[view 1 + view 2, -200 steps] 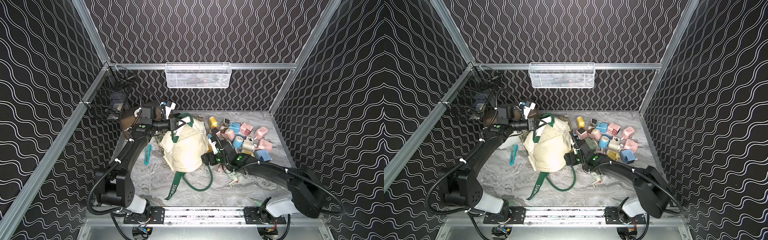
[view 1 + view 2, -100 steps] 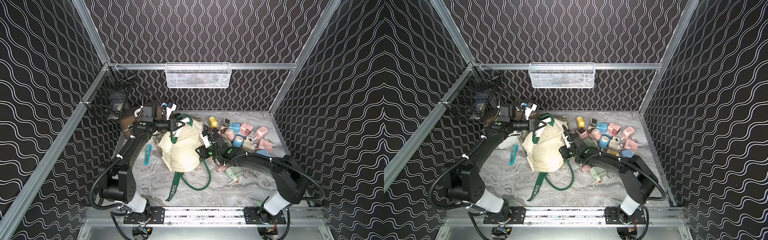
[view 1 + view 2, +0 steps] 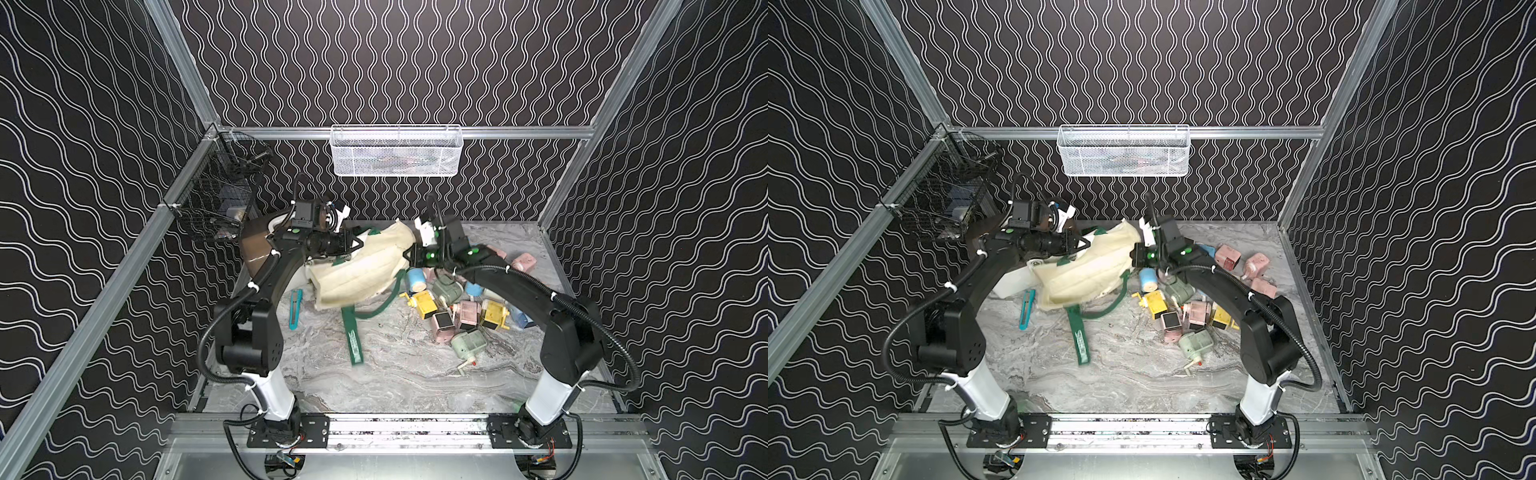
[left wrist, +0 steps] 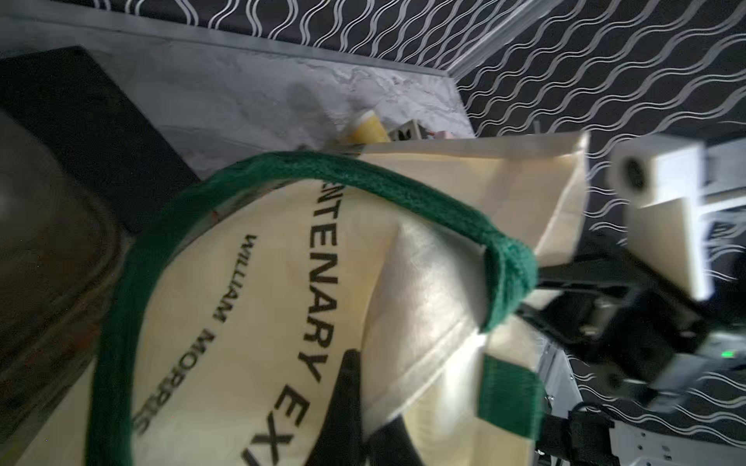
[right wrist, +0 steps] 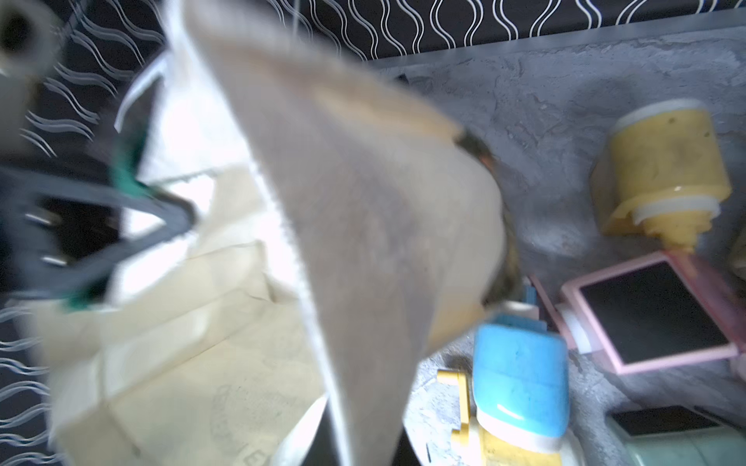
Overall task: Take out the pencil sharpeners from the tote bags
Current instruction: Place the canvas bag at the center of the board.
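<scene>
Several sharpeners already lie out on the table. My right gripper should pull the bag's end outward, toward the far yellow sharpener (image 5: 667, 167), and let go of it.
The cream tote bag (image 3: 357, 270) (image 3: 1084, 270) with green straps hangs stretched above the table between my two grippers. My left gripper (image 3: 359, 245) (image 4: 365, 427) is shut on its lettered edge by the green strap (image 4: 363, 181). My right gripper (image 3: 409, 255) (image 5: 355, 448) is shut on the bag's other end, and fabric (image 5: 363, 201) covers most of its jaws. Several pencil sharpeners lie on the table under and beside the right arm: blue (image 3: 415, 280) (image 5: 520, 379), yellow (image 3: 424, 303), pink (image 3: 442, 328) (image 5: 654, 310) and green (image 3: 467, 345). What the bag holds is hidden.
A teal strip tool (image 3: 296, 309) lies left of the bag. A white box with a brown lid (image 3: 257, 245) sits behind the left arm. A black wire basket (image 3: 220, 199) hangs on the left wall and a white mesh basket (image 3: 395, 149) on the back rail.
My right gripper went from open to shut on the bag's end and lifted it up and back. The bag rose off the table; blue and yellow sharpeners now show beneath it.
</scene>
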Controlling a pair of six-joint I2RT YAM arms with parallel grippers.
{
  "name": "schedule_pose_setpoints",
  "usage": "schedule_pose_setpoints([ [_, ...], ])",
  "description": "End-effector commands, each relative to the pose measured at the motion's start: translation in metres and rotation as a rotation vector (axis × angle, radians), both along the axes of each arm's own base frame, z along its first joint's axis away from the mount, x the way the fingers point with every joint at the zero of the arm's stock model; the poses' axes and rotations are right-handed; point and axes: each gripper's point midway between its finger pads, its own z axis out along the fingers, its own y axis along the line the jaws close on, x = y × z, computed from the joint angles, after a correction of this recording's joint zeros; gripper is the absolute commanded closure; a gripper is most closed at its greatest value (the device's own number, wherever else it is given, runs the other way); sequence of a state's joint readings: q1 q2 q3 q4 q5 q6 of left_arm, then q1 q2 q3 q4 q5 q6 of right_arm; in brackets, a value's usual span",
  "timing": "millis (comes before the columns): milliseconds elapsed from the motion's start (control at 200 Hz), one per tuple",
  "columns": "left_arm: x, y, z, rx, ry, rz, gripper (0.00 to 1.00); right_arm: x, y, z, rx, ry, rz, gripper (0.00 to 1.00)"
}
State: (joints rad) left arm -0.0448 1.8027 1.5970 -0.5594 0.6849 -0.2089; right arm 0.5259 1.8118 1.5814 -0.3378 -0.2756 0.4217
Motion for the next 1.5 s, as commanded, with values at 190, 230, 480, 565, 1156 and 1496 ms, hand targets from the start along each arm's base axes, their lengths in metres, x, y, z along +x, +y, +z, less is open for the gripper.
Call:
schedule_pose_setpoints([
  [190, -0.007, 0.031, -0.002, 0.119, 0.141, 0.152, 0.29, 0.048, -0.012, -0.024, 0.082, 0.244, -0.039, 1.0],
  [230, -0.007, 0.035, 0.01, 0.107, 0.116, 0.173, 0.17, 0.055, -0.011, -0.031, 0.071, 0.264, -0.036, 1.0],
  [480, -0.019, 0.071, 0.072, 0.187, -0.027, 0.357, 0.03, 0.081, -0.025, -0.037, 0.099, 0.35, -0.08, 1.0],
  [565, -0.026, 0.08, 0.082, 0.203, -0.077, 0.406, 0.03, 0.088, -0.032, -0.02, 0.158, 0.333, -0.088, 1.0],
  [1156, -0.042, 0.05, 0.066, 0.159, -0.033, 0.26, 0.05, 0.106, -0.048, -0.005, 0.287, 0.334, -0.086, 0.21],
  [1496, -0.056, 0.054, 0.083, 0.162, -0.09, 0.29, 0.06, 0.05, -0.095, 0.031, 0.159, 0.199, -0.228, 0.09],
])
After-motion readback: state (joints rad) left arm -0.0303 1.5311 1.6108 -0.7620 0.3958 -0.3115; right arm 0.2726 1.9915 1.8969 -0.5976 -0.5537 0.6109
